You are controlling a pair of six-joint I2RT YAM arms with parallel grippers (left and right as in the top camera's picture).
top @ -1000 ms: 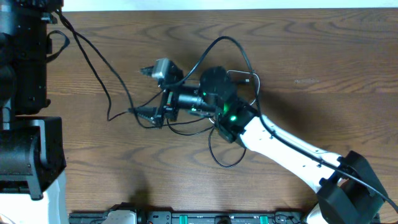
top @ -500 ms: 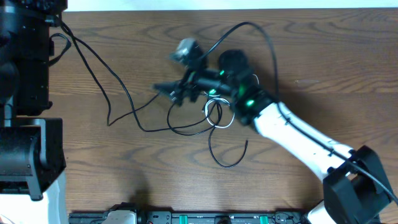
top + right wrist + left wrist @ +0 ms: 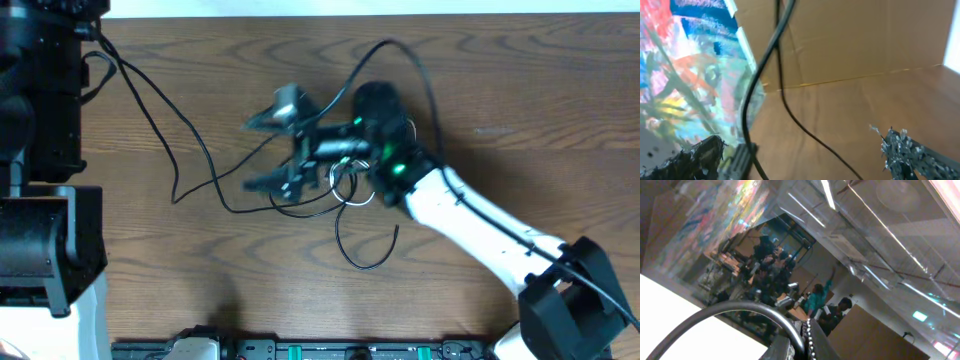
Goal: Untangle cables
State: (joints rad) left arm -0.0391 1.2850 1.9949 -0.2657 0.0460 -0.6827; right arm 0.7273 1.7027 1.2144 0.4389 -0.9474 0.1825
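Observation:
The raised black cables lie left of my right gripper in the overhead view, so next my right gripper needs to slide its wide-open fingers that way around them.
The cables lie tangled mid-table on the wood. One long black cable (image 3: 176, 195) runs in from the far left. The other ends in a loop (image 3: 350, 260) toward the front. The white cable (image 3: 352, 198) is coiled beside the right wrist. My right gripper (image 3: 265, 152) is open over the left side of the tangle, and whether it touches is unclear. In the right wrist view its jaws (image 3: 800, 160) are wide apart, with a thin black cable (image 3: 810, 132) between them and a dark plug (image 3: 742, 160) by the left finger. My left gripper (image 3: 802, 347) points at the ceiling, jaws together.
The left arm's black base (image 3: 40, 110) stands at the left edge, with thick arm cables near it. The white right arm (image 3: 470, 225) crosses from the front right corner. A rack of equipment (image 3: 300, 350) lines the front edge. Cardboard (image 3: 865, 40) stands behind the table.
My right gripper swung up and right, then back left, and its jaws stayed wide open. The black cables barely moved and the white loops came into view. The left arm has not moved.

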